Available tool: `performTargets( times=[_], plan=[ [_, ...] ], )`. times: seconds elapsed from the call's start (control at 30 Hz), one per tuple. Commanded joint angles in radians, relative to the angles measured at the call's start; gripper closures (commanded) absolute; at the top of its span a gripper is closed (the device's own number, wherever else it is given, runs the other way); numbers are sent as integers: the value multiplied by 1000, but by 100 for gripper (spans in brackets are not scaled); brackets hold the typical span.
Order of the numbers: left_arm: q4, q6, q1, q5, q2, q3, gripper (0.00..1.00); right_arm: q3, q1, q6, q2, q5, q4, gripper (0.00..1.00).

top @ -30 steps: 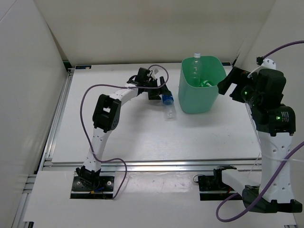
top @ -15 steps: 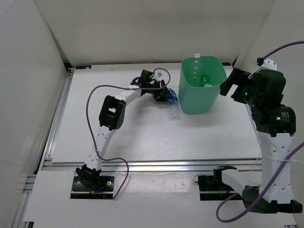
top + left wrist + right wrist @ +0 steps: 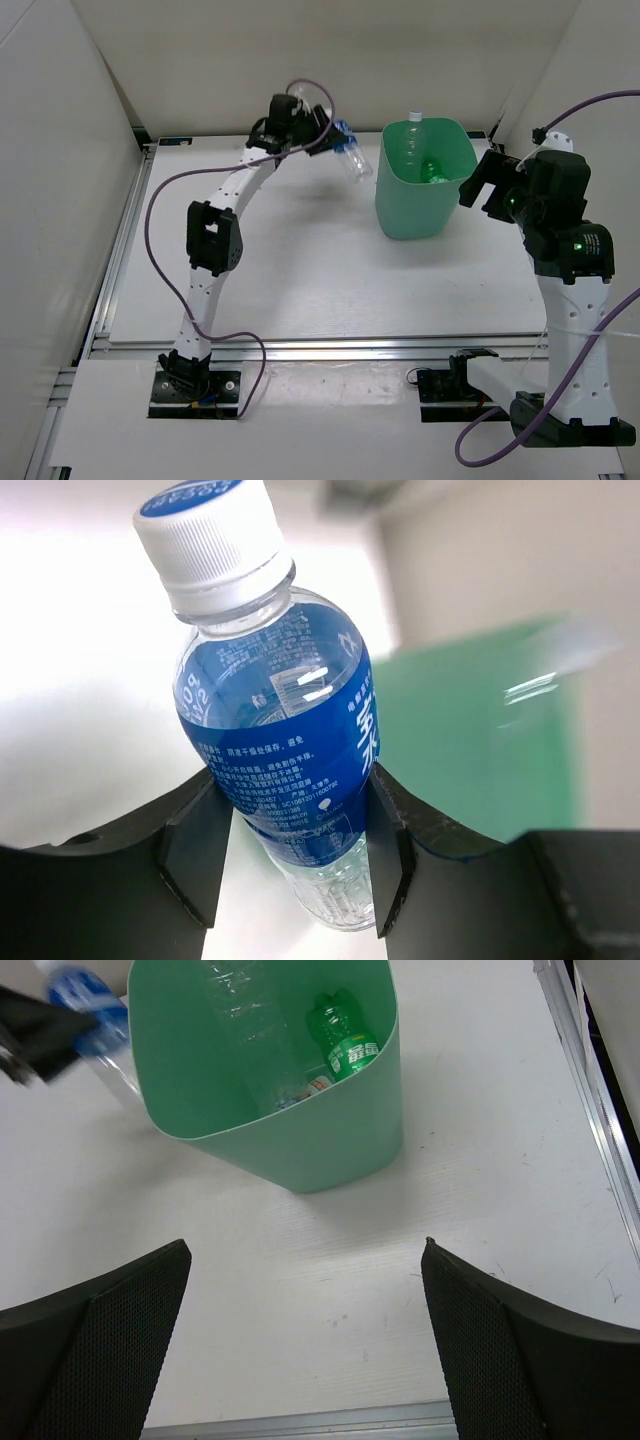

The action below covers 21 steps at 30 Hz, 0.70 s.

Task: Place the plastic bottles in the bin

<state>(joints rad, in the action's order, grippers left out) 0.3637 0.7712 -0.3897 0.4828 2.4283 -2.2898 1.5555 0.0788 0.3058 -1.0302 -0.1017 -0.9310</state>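
Observation:
The clear bottle with the blue label hangs outside the bin's rim, so my left gripper needs to lift it and carry it to the right in the top view, over the bin's opening (image 3: 429,152) (image 3: 492,723).
My left gripper (image 3: 335,143) (image 3: 290,865) is shut on a clear bottle with a blue label (image 3: 352,160) (image 3: 275,730) and holds it in the air just left of the mint-green bin (image 3: 420,205) (image 3: 300,1155). Its white cap faces the wrist camera. Inside the bin stand a tall plain clear bottle (image 3: 414,140) (image 3: 240,1020) and a green bottle (image 3: 431,170) (image 3: 345,1040); a bit of a third label shows at the bottom. My right gripper (image 3: 478,180) (image 3: 305,1345) hangs open to the right of the bin, nothing between its fingers.
White walls close in the table at the back and both sides. A metal rail (image 3: 300,348) runs along the near edge. The left arm's purple cable (image 3: 160,220) loops over the left part of the table.
The left gripper closed on the blue-label bottle, which lay on the table left of the bin, and lifted it up and back. The right arm barely moved.

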Motion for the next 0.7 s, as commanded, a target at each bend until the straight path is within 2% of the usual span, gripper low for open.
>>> performTargets(
  times=[0.0, 0.1, 0.17, 0.27, 0.4, 0.57, 0.63, 0.67],
  plan=[
    [-37, 14, 8, -138, -134, -198, 56, 5, -4, -8, 9, 2, 47, 0],
    [-57, 34, -3, -176, -110, -328, 54, -6, -4, -8, 18, -7, 47, 0],
    [-87, 7, -24, -217, -127, -315, 52, -6, -4, -8, 27, -7, 47, 0],
    [-190, -15, -66, -217, -173, -212, 49, -24, -4, -8, 38, -16, 47, 0],
    [-235, -39, -156, -226, -108, -312, 43, -34, -4, -8, 47, -16, 47, 0],
    [-286, -192, -258, -239, -120, -226, 33, -34, -4, 1, 47, 3, 47, 0],
    [-286, -207, -267, -228, -132, -145, 24, -34, -4, 1, 47, 3, 47, 0],
    [-286, -207, -267, -216, -132, -123, 4, -34, -4, 1, 47, 13, 47, 0]
  ],
)
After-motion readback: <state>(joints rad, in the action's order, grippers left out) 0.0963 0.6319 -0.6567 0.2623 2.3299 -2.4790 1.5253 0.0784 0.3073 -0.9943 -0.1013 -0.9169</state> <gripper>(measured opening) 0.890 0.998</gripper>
